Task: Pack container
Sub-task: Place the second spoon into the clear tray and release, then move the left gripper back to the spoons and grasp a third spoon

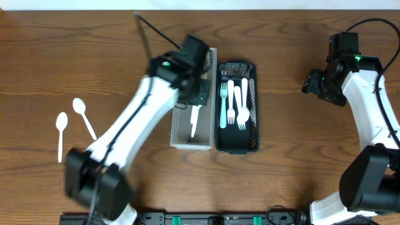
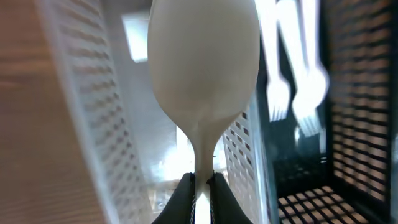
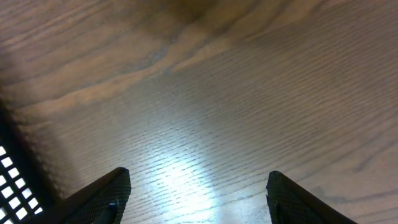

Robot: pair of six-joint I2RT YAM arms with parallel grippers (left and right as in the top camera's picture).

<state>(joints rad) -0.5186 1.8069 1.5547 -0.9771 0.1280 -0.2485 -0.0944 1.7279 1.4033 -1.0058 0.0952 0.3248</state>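
Observation:
My left gripper holds the spoon handle, and the spoon is already over the inside of the silver mesh tray. Next it will go down toward the bottom of that tray and let go of the spoon handle.
My left gripper (image 1: pixel 197 95) hangs over the silver mesh tray (image 1: pixel 177 131) and is shut on the handle of a white plastic spoon (image 1: pixel 194 122). In the left wrist view the jaws (image 2: pixel 200 186) pinch the handle, and the spoon bowl (image 2: pixel 204 62) points up toward the camera. The black mesh tray (image 1: pixel 253 134) next to it holds several white and pale blue forks (image 1: pixel 235 103), which also show in the left wrist view (image 2: pixel 292 81). Two more white spoons (image 1: pixel 61 125) (image 1: pixel 81 110) lie on the table at far left. My right gripper (image 1: pixel 314 84) (image 3: pixel 202 193) is open and empty above bare wood.
The wooden table (image 1: pixel 300 156) runs around both trays. A corner of the black tray (image 3: pixel 9 171) shows at the left edge of the right wrist view. A black cable (image 1: pixel 150 30) lies behind the left arm.

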